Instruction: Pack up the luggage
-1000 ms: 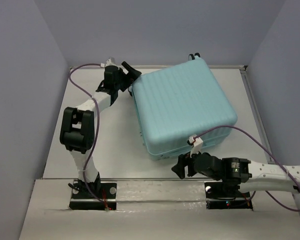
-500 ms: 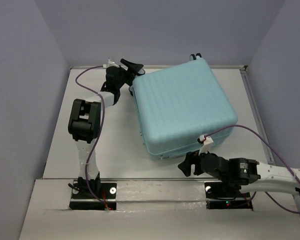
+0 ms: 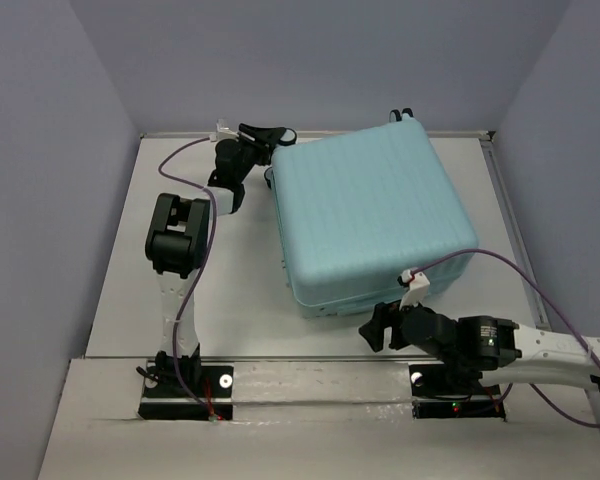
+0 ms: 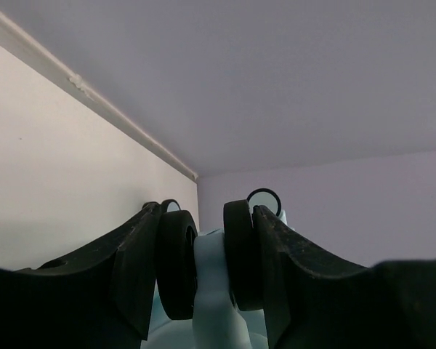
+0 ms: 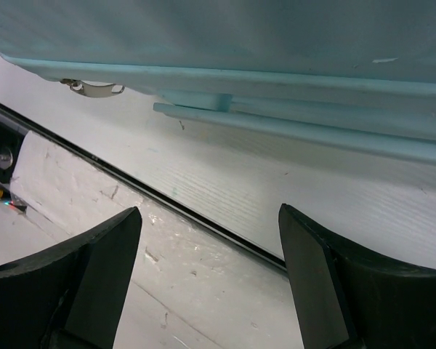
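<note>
Bare tabletop lies to the left of the suitcase in the top view. My left gripper will next drag the caster wheel that way and slightly back, then release it.
The luggage (image 3: 375, 220) is a closed pale aqua ribbed suitcase lying flat in the middle and right of the table. My left gripper (image 3: 270, 135) is at its far left corner. In the left wrist view my left gripper (image 4: 209, 269) is shut around a twin black caster wheel (image 4: 176, 269) with its aqua bracket between the two discs. My right gripper (image 3: 372, 328) is open and empty just in front of the suitcase's near edge. In the right wrist view my right gripper (image 5: 207, 283) hangs over the table's front edge, with the luggage (image 5: 276, 43) above it.
Another caster wheel (image 3: 400, 114) sticks out at the suitcase's far right corner by the back wall. A metal zipper pull (image 5: 94, 88) hangs from the near edge. A dark rail (image 5: 167, 203) runs along the table's front. Walls close in on three sides.
My left arm has stretched toward the back wall and its gripper has swung right onto the suitcase's far left corner. The suitcase has shifted slightly right. My right gripper has moved a little right.
</note>
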Robot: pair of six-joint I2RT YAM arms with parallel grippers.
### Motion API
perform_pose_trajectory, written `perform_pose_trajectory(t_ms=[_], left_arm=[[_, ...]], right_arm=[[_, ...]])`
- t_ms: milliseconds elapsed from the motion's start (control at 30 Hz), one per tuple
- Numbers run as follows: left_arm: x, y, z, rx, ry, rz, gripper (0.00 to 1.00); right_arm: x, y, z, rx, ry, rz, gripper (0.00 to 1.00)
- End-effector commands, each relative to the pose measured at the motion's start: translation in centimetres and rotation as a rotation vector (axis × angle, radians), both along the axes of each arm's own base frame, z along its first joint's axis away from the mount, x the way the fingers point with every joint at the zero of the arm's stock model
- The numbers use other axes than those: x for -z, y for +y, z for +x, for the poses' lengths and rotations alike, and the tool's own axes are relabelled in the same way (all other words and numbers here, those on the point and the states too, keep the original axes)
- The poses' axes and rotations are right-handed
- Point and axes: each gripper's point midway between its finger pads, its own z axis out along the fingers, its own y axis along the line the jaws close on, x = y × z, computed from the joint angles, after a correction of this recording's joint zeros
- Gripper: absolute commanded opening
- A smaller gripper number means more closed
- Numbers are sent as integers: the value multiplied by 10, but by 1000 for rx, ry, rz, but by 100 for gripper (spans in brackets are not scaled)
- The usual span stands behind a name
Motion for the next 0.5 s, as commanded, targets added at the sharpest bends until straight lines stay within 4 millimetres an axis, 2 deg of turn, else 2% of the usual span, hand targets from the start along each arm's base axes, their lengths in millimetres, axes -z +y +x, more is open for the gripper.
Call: perform_pose_trajectory(t_ms=[0,67,133,167,233,267,400,467], left_arm=[[-144,0,-20,22,-381,-2,11],[-161,5,-26,23,-409,-1,6],[-173,10,-32,16,-431,9,6],[-192,15,-37,8,-454,17,6],[-211,19,-43,-4,-479,43,6],[-231,23,-49,-19,-506,69,6],[-269,28,-60,-41,-532,127,6],[-281,33,-63,-59,-539,160,6]], right_arm=[[-15,-3,9,58,-27,43,82],[-17,-4,10,63,-30,47,82],[-18,-6,11,72,-38,43,82],[-20,-7,12,73,-42,43,82],[-22,-8,14,84,-54,40,82],[-24,-9,15,88,-59,39,83],[-29,-13,19,107,-80,39,84],[-29,-14,19,109,-82,37,84]])
